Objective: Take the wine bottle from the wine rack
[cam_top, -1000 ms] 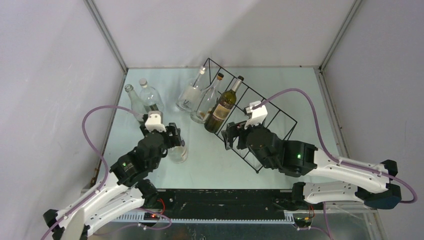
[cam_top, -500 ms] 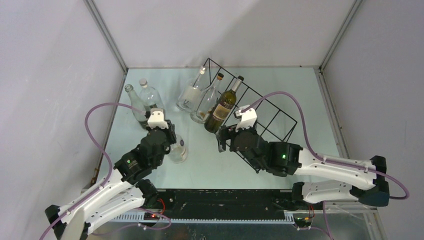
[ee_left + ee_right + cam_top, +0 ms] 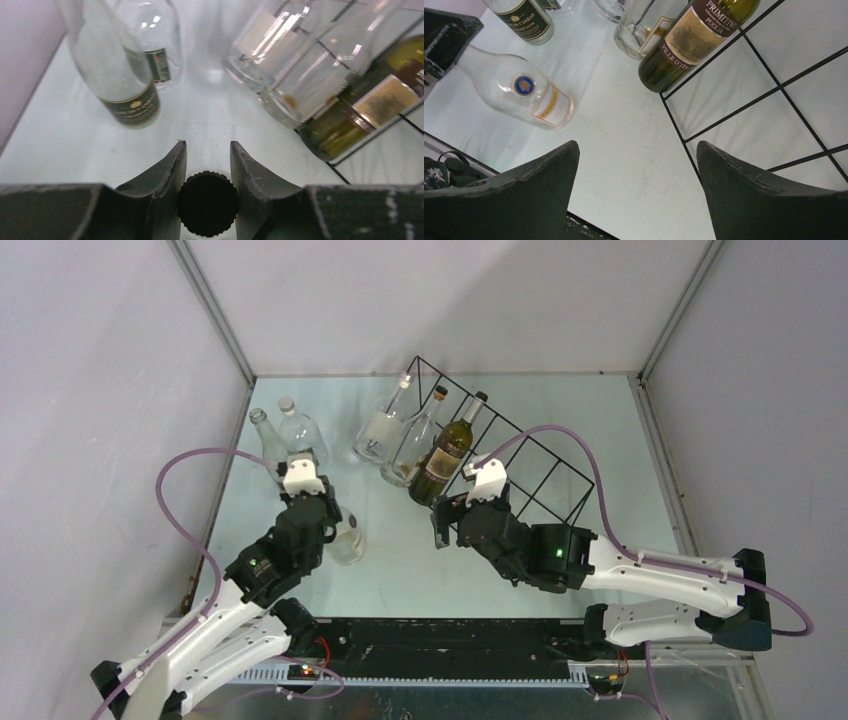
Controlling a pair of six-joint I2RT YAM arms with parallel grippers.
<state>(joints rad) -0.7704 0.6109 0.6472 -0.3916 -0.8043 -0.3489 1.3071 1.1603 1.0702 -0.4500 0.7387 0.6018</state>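
My left gripper carries its clear bottle outward toward the side next and releases the bottle's cap, since bare table [image 3: 243, 483] [image 3: 67, 111] lies between the standing clear bottles and that side.
The wine rack [image 3: 505, 422], a black wire frame, lies at an angle across the middle of the table. A dark green wine bottle [image 3: 446, 452] [image 3: 689, 35] and two clear bottles [image 3: 381, 427] [image 3: 414, 447] lean in its left compartments. Left of the rack, my left gripper [image 3: 327, 523] [image 3: 208, 145] is shut on the black-capped neck of a clear bottle [image 3: 347, 542] [image 3: 526, 95] on the table. My right gripper [image 3: 441, 522] [image 3: 637, 146] hangs open over bare table, just in front of the dark bottle's base and the rack's near corner [image 3: 724, 47].
Two more clear bottles [image 3: 264, 437] [image 3: 301, 436] stand at the back left near the wall. White walls close the table on three sides. The rack's right compartments [image 3: 555, 475] hold nothing.
My left gripper has closed on the capped bottle's neck and shifted it slightly left. My right arm has moved left and forward, toward the dark bottle's base.
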